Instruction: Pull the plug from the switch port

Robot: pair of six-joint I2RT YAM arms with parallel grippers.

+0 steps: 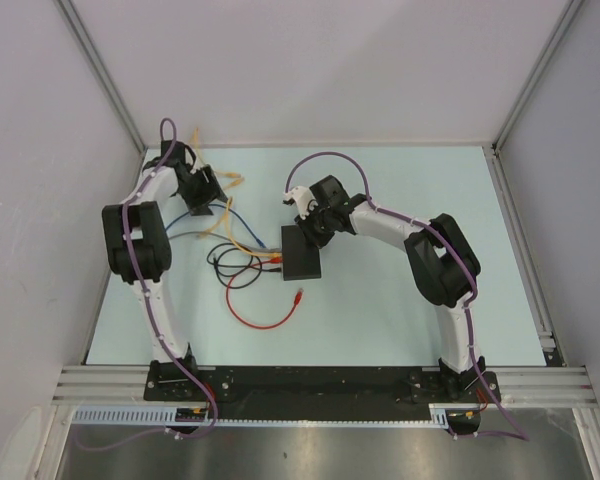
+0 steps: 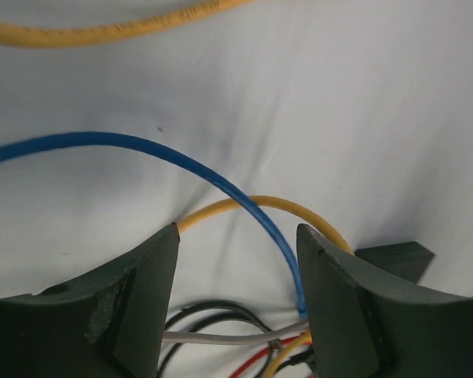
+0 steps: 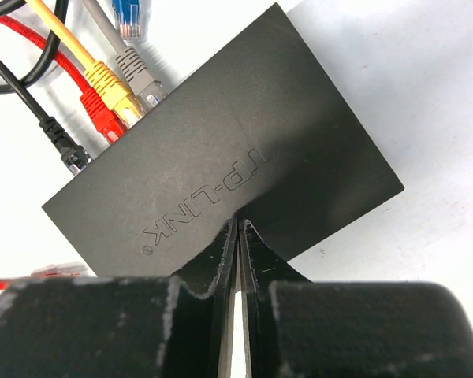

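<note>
My left gripper comes down onto the blue cable's bend (image 1: 220, 205) (image 2: 232, 189) by the yellow cable next and closes there, since that part runs between its open fingers.
The switch is a flat matte-black box (image 1: 302, 255) with TP-LINK lettering (image 3: 221, 157). In its left edge sit a grey plug (image 3: 142, 79), a yellow plug (image 3: 110, 87), a red plug (image 3: 102, 120) and a black plug (image 3: 65, 148). My right gripper (image 3: 239, 227) is shut and empty, its tips down on the box's top near the far edge (image 1: 305, 222). My left gripper (image 2: 238, 260) is open above the cables left of the box (image 1: 202, 205). A blue cable (image 2: 221, 185) and a yellow cable (image 2: 260, 203) run between its fingers, ungripped. A corner of the box (image 2: 394, 256) shows beyond the right finger.
A loose blue plug (image 3: 128, 16) lies beside the port edge. A red cable loops toward the front and ends in a free plug (image 1: 298, 296). Black cable loops (image 1: 225, 262) and yellow cable (image 1: 230, 182) lie left of the box. White walls enclose the table.
</note>
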